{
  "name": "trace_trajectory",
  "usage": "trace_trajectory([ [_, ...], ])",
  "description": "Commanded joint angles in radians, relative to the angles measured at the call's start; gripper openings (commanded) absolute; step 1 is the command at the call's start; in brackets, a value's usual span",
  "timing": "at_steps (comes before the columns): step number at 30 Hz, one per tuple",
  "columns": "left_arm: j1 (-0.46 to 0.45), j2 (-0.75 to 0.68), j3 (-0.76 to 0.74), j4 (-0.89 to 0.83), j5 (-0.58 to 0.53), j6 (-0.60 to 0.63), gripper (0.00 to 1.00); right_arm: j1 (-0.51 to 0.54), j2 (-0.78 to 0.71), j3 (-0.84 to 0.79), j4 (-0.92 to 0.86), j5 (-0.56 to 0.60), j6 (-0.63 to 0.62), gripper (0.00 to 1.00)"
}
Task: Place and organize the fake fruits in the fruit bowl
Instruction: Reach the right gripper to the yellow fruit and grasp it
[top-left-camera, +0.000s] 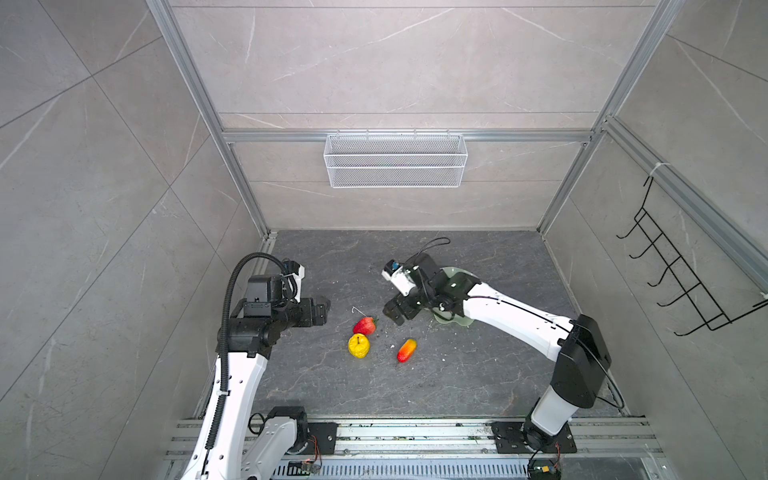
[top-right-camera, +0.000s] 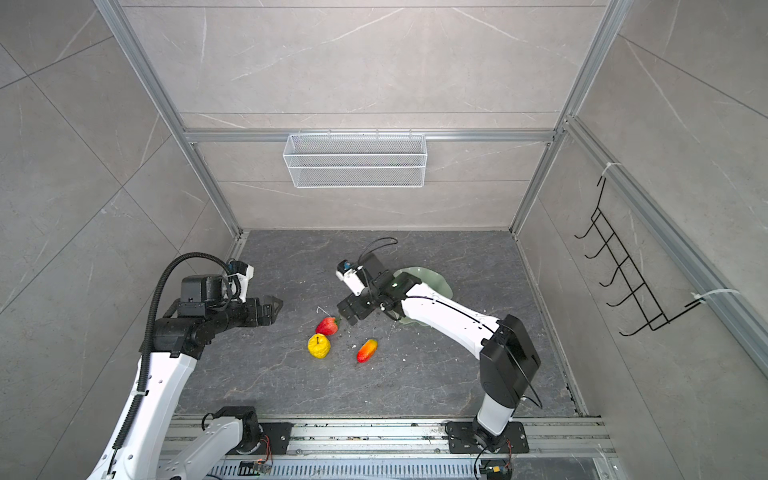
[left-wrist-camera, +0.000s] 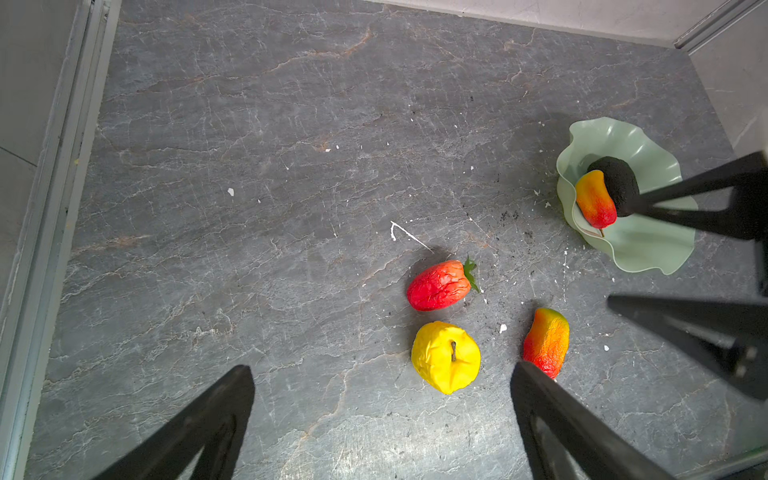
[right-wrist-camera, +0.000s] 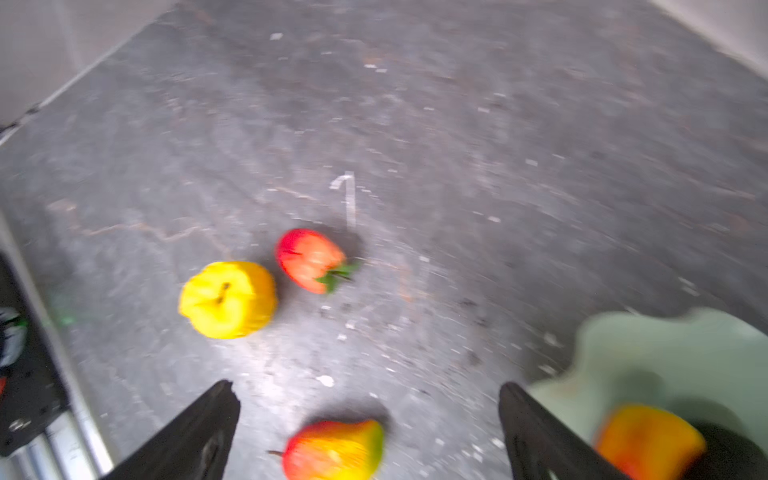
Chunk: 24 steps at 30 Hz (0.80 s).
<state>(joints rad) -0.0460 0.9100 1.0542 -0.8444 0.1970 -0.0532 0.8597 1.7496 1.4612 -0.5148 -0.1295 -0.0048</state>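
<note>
My right gripper should next move back past the strawberry, go down over the lumpy yellow fruit (top-left-camera: 358, 345) (right-wrist-camera: 228, 300) and close on its sides, because the fruit is still outside the bowl.
Three fake fruits lie on the dark floor: a red strawberry (top-left-camera: 365, 326) (top-right-camera: 327, 326), a lumpy yellow one (top-left-camera: 358, 346) (top-right-camera: 319, 345) and an elongated red-orange one (top-left-camera: 407, 350) (top-right-camera: 367, 350). The pale green fruit bowl (left-wrist-camera: 648, 249) (top-right-camera: 432, 278) holds a black oval fruit (left-wrist-camera: 615, 178) and a second elongated red-orange fruit (left-wrist-camera: 595, 199). My right gripper (right-wrist-camera: 365, 386) (top-left-camera: 392, 311) hangs open and empty between the bowl and the strawberry, its arm covering most of the bowl in both top views. Left of the fruits, my left gripper (left-wrist-camera: 382, 370) (top-left-camera: 324, 309) is open and empty.
A white wire mesh basket (top-left-camera: 395, 160) hangs on the back wall. A black wire hook rack (top-left-camera: 681, 270) is on the right wall. Aluminium frame rails run along the floor's edges, and white specks are scattered on the floor.
</note>
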Motion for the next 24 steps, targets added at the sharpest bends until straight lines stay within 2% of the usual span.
trace_trajectory([
  [1, -0.006, -0.014, 0.015, -0.002, 0.011, -0.015, 1.00, 0.059, 0.049, 0.035, 0.032, -0.061, -0.006, 1.00],
  [7, -0.005, -0.010, 0.012, -0.002, 0.016, -0.019, 1.00, 0.150, 0.147, 0.063, 0.065, -0.033, 0.040, 1.00],
  [14, -0.005, -0.001, 0.020, -0.008, 0.022, -0.012, 1.00, 0.194, 0.247, 0.107, 0.088, 0.032, 0.078, 1.00],
  [24, -0.005, 0.028, 0.043, -0.009, 0.023, 0.000, 1.00, 0.203, 0.353, 0.178, 0.052, 0.054, 0.085, 0.88],
])
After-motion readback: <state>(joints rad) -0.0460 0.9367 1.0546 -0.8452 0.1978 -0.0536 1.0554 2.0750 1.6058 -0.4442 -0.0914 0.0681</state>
